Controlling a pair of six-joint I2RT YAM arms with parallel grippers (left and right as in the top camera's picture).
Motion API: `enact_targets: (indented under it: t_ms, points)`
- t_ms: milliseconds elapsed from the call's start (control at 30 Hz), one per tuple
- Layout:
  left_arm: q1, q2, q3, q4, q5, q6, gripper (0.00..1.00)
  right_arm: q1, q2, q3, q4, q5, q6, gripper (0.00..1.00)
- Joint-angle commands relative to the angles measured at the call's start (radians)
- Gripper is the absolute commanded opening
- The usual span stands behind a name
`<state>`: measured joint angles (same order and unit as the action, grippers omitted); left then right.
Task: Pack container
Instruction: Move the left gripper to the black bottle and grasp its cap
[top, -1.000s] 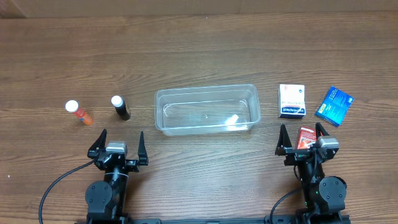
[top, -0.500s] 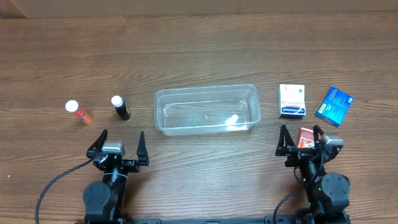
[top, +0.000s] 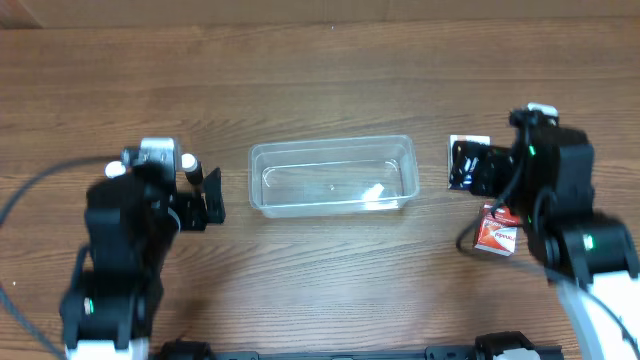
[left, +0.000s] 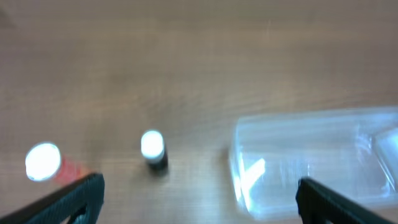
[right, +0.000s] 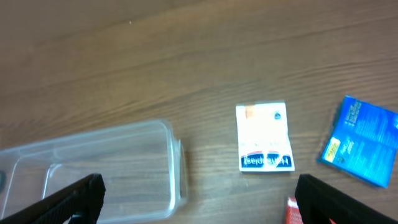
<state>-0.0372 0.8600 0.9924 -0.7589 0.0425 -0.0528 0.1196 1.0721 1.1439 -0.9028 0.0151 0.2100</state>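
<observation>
Next, my left gripper moves outward and down onto the black bottle's white cap (left: 152, 144), as the bottle stands outward of the gripper's open fingers and below them.
The clear plastic container (top: 331, 143) lies empty at the table's middle. It also shows in the left wrist view (left: 239, 163) and the right wrist view (right: 176, 163). My left gripper (top: 207, 195) is open and empty, above the table just left of the container. A black bottle with a white cap (left: 153, 149) and an orange bottle with a white cap (left: 45, 163) stand ahead of it. My right gripper (top: 468, 166) is open and empty, above a white box (right: 263, 137). A blue box (right: 362, 140) and a red box (top: 497, 231) lie nearby.
The wooden table (top: 330, 70) stretches bare behind the container. In the overhead view the left arm covers most of the bottles; only their white caps (top: 187, 161) and part of the black bottle's body show. The right arm hides the blue box there.
Both arms have lifted from their rest poses at the front edge and swung forward. The left is now over the bottles, the right over the boxes. No object has moved.
</observation>
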Motion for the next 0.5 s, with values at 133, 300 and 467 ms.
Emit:
enact_targets:
  t_ms: [133, 300, 467]
  points:
    - [0.005, 0.342, 0.393, -0.449, 0.089, 0.016, 1.0, 0.002, 0.216, 0.161, -0.228, -0.033, 0.0, 1.0]
    - [0.016, 0.418, 0.48, -0.462, 0.072, -0.006, 1.0, 0.002, 0.215, 0.161, -0.223, -0.032, 0.0, 1.0]
    - [0.095, 0.606, 0.54, -0.458, 0.05, -0.031, 1.0, 0.003, 0.215, 0.16, -0.225, -0.033, 0.0, 1.0]
